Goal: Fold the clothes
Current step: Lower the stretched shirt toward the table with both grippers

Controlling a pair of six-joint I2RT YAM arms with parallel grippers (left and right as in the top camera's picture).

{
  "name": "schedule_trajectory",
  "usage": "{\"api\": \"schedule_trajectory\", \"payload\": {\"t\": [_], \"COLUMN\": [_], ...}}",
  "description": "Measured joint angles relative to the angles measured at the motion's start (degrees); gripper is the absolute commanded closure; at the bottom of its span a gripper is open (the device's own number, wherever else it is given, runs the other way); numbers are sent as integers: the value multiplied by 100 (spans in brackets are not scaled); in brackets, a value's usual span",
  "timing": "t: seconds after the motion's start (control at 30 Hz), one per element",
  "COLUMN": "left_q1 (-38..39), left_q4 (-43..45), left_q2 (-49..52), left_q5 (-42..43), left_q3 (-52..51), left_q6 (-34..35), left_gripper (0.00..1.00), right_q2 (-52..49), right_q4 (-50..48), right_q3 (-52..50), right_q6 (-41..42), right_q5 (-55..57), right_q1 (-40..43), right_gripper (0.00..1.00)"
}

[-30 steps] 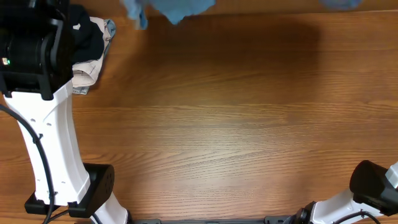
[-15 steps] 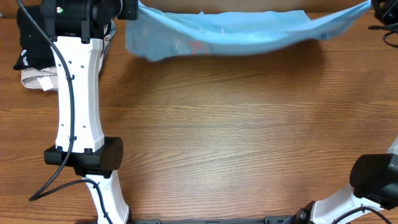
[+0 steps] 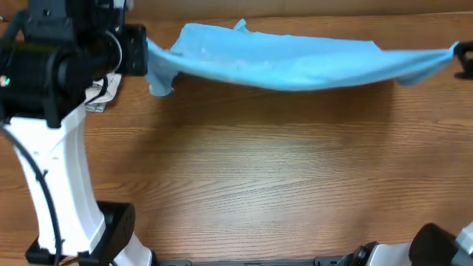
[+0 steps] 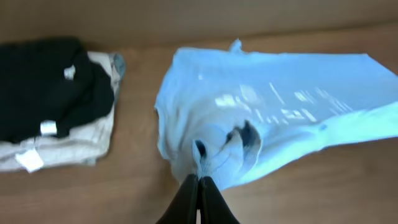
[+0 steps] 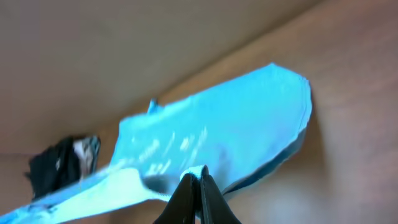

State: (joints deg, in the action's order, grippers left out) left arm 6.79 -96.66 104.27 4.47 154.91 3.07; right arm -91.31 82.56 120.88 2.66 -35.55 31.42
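Note:
The shirt's end still hangs above the table, so my right gripper needs to move down and back next, onto the part of the shirt that lies on the table, and let go of the blue hem.
The light sky-blue T-shirt [image 3: 295, 60] hangs stretched across the far side of the table, held up at both ends. My left gripper [image 4: 199, 180] is shut on its bunched left end, and the shirt [image 4: 280, 112] spreads away from it with white print showing. My right gripper [image 5: 194, 177] is shut on a blue hem at the right end, with the shirt [image 5: 236, 124] spread beyond it. In the overhead view the left gripper [image 3: 145, 52] is at the far left and the right gripper [image 3: 462, 53] at the far right edge.
A black folded garment [image 4: 50, 87] lies on a beige folded garment [image 4: 68, 146] at the far left of the table, close beside the shirt's left end. They show partly behind my left arm in the overhead view [image 3: 100, 92]. Bare wooden table [image 3: 281, 177] lies in front.
The shirt has been pulled toward the near side and spread flatter between both grippers. The left arm shifted left and nearer; the right gripper came down into view at the right edge.

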Motion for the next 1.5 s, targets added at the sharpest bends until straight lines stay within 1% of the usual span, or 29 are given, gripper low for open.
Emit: {"api": "schedule_trajectory", "payload": {"t": [0.17,0.3,0.37,0.47,0.63,0.73,0.83,0.93,1.07,1.2,1.33,1.5], "left_q1": [155,398,483,525,525,525,535,660,850,861,846,632], "left_q4": [0,0,2,2,4,24,127,350,844,1633,2695,3377], "left_q2": [-149,-295,-459,-931,-1934,-2430,-2747,-2894,-2953,-2966,-2964,-2833], "left_q5": [243,227,164,59,-83,-116,-125,-125,-120,-142,-236,-487], "left_q3": [-466,-1416,-1897,-2702,-3713,-4245,-4863,-5552,-6529,-7337,-7971,-8183], "left_q6": [11,133,236,459,800,933,1058,1169,1344,1432,1486,1502], "left_gripper": [96,96,96,96,96,96,96,96,96,96,96,96], "right_q2": [24,111,337,1069,2811,3523,3845,3862,3770,3624,3287,2677], "right_q4": [680,973,992,673,142,50,15,-20,-48,-98,-186,-651], "right_q3": [-20,-162,-413,-1123,-2787,-3635,-4310,-4673,-4878,-4994,-5307,-5893], "right_q6": [-354,-459,-487,-457,-83,155,321,450,529,566,570,568], "right_q5": [103,223,280,380,909,1287,1600,1834,2026,2166,2247,2288], "right_q1": [39,326,520,717,721,721,721,721,721,721,721,721], "right_gripper": [96,96,96,96,96,96,96,96,96,96,96,96]}}
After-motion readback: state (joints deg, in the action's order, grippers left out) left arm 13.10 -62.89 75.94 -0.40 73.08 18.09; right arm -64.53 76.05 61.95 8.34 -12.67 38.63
